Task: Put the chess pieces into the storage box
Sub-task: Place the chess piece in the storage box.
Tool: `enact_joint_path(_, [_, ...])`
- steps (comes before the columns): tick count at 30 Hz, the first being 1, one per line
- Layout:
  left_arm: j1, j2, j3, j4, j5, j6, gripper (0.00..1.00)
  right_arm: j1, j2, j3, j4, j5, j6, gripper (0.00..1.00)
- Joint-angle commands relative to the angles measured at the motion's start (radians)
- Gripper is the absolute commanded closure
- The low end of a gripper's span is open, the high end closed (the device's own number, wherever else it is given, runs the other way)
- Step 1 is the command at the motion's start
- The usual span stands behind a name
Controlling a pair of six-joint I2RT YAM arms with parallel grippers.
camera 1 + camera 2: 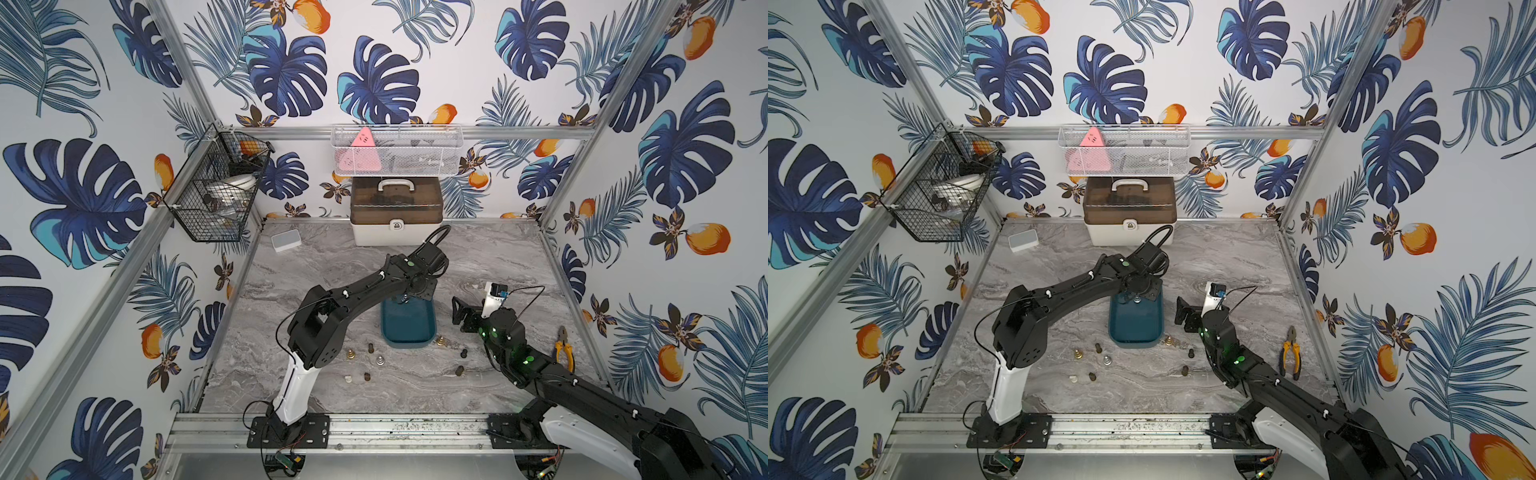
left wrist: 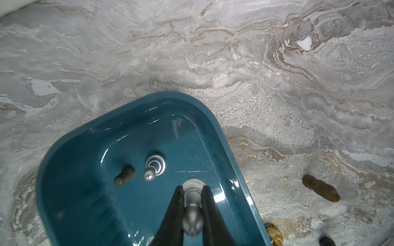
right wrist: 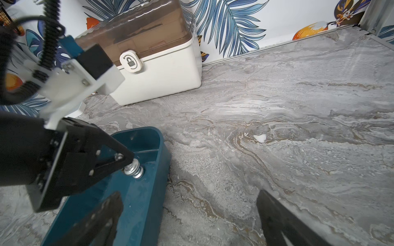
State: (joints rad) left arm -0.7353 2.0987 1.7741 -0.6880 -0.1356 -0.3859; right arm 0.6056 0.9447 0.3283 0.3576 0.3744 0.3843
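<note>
I should next lower my left gripper slightly outward to the bare bottom of the storage box beside the standing silver chess piece, and release its chess piece in that empty spot.
The dark teal storage box (image 1: 409, 328) sits mid-table. My left gripper (image 2: 193, 188) is shut on a silver chess piece (image 2: 193, 215) and holds it low inside the box's far end (image 2: 85, 132). Two more pieces are in the box, a silver one (image 2: 154, 167) and a dark brown one (image 2: 124, 174). Several chess pieces stand on the table near the box's front: gold (image 1: 351, 354), silver (image 1: 379, 360), whitish (image 1: 348, 378), dark brown (image 1: 459, 370). My right gripper (image 3: 189, 204) is open and empty, just right of the box (image 3: 149, 191).
A white case with a brown lid (image 1: 397, 216) stands at the back wall. A small white-grey box (image 1: 286, 240) lies back left. Yellow-handled pliers (image 1: 564, 347) lie by the right edge. Wire baskets (image 1: 216, 187) hang on the walls.
</note>
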Motion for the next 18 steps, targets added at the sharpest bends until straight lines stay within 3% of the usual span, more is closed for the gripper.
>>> enact_joint_path(1, [0.003, 0.018, 0.013, 0.007, 0.009, 0.022, 0.86, -0.001, 0.003, 0.004, 0.002, -0.015, 0.007, 0.01])
enact_joint_path(18, [0.043, 0.120, 0.054, 0.033, 0.036, 0.035, 0.86, -0.001, 0.013, 0.003, 0.019, -0.036, 0.002, 0.00])
